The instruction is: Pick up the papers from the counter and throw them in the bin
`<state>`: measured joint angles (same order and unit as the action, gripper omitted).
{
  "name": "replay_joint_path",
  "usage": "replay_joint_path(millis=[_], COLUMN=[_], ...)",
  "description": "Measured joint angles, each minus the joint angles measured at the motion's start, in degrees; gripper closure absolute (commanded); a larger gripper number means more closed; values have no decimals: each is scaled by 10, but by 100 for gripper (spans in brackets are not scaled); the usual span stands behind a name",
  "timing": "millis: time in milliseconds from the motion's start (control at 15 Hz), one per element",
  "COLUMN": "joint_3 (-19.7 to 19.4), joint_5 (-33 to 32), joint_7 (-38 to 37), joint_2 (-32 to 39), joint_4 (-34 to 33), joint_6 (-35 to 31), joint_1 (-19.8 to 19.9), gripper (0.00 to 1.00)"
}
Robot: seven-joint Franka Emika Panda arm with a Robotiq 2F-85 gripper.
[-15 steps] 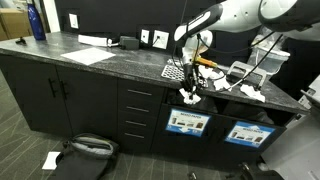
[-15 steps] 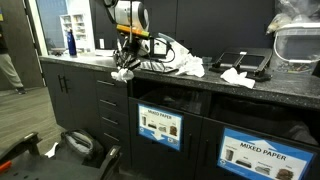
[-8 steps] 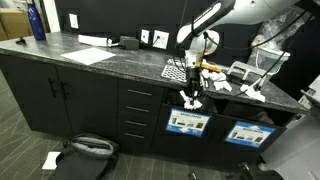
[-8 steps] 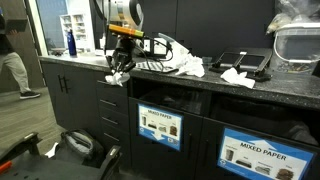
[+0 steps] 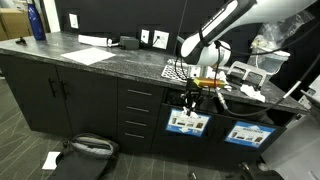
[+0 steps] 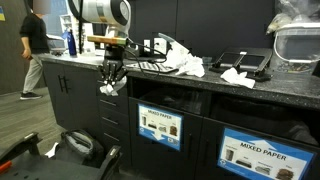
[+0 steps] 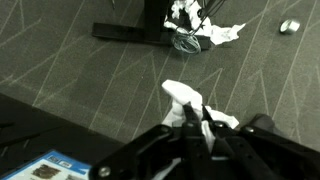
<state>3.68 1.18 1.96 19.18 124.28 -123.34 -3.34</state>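
Observation:
I will next tilt my gripper toward the cabinets and move it into the dark opening above the label (image 6: 170, 97) to release, because the wad hangs outside the labelled bin.
My gripper (image 5: 190, 101) is shut on a crumpled white paper wad (image 6: 106, 89) and holds it in front of the cabinets, just below the front edge of the dark grey counter (image 5: 120, 62). In the wrist view the fingers (image 7: 196, 127) pinch the wad (image 7: 180, 95) above the carpet. More crumpled papers (image 5: 250, 92) lie on the counter, and they also show in an exterior view (image 6: 236, 76) beside a larger white heap (image 6: 186, 64). Far below in the wrist view, a dark object holds white paper scraps (image 7: 195, 36).
A checkered mat (image 5: 175, 72) and a flat white sheet (image 5: 90, 55) lie on the counter. Labelled bin openings (image 6: 255, 152) sit under the counter. A black bag (image 5: 85, 148) lies on the floor. A person (image 6: 36, 50) stands at the far end.
My gripper has moved off the counter's edge, outward and downward in front of the cabinets, with the paper wad still held. The person has walked along the far end.

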Motion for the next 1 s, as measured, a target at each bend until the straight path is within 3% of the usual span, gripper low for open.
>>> replay_joint_path(millis=[200, 467, 800, 1000], joint_3=[2, -4, -30, -24], joint_5=[2, 1, 12, 49], joint_7=[-58, -117, -153, -156], joint_2=[-14, 13, 116, 191], joint_4=[81, 135, 128, 98], joint_6=[-141, -331, -567, -684], joint_1=[-13, -22, -27, -12], gripper=[98, 98, 98, 98])
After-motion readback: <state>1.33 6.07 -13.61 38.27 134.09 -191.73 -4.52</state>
